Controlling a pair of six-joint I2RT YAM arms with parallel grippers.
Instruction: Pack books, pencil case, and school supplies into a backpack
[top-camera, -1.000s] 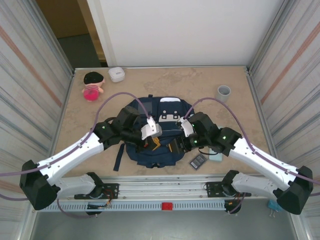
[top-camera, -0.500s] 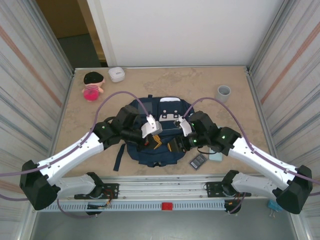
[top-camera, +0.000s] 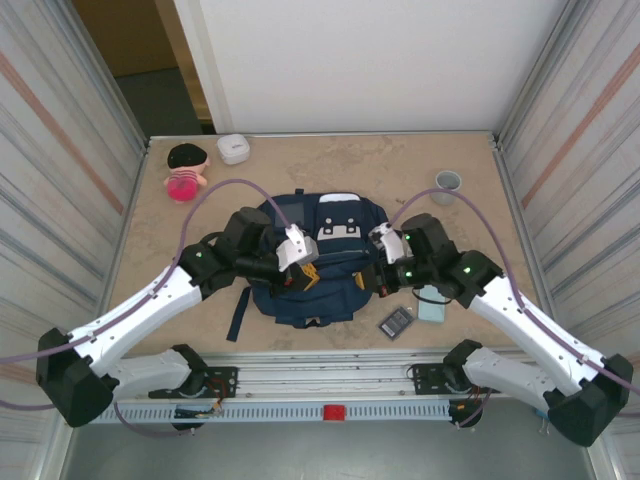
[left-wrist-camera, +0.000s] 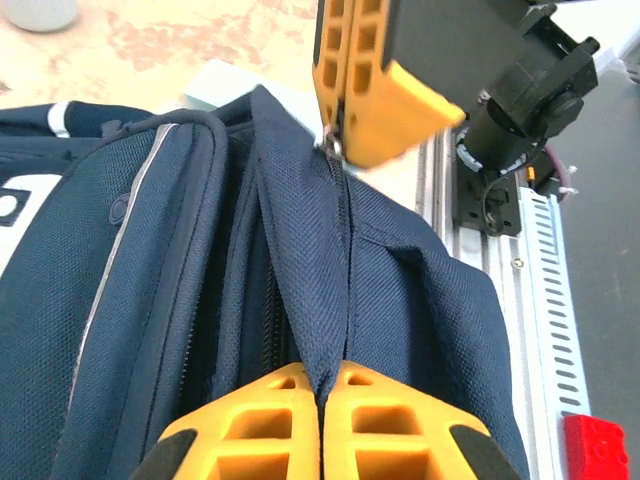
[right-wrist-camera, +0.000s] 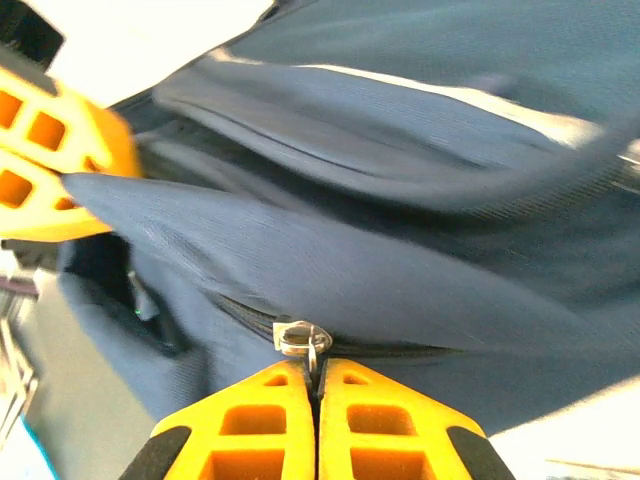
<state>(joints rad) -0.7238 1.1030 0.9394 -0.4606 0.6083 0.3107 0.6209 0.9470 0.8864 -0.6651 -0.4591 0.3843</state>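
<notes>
My left gripper holds the fold, so my right gripper should next pull outward along the zipper line (right-wrist-camera: 435, 351), which goes on outward of it, and let go of the silver pull (right-wrist-camera: 300, 338).
The navy backpack (top-camera: 320, 270) lies in the middle of the table, between the two arms. My left gripper (top-camera: 308, 277) is shut on a fold of its fabric (left-wrist-camera: 325, 330) beside the zipper line. My right gripper (right-wrist-camera: 317, 375) is shut on the silver zipper pull (right-wrist-camera: 300, 338) at the backpack's right side, and its fingers (left-wrist-camera: 375, 90) face the left wrist camera. The pale teal pencil case (top-camera: 432, 310) and a dark grey gridded rectangle (top-camera: 396, 321) lie on the table right of the backpack. The books are out of view.
A grey cup (top-camera: 447, 181) stands at the back right. A small white box (top-camera: 233, 149) and a pink and black toy (top-camera: 185, 170) sit at the back left. The metal rail (top-camera: 330, 380) runs along the near edge.
My right gripper has shut on the zipper pull and moved right along the backpack's edge. The left gripper has kept its hold on the fabric and shifted slightly.
</notes>
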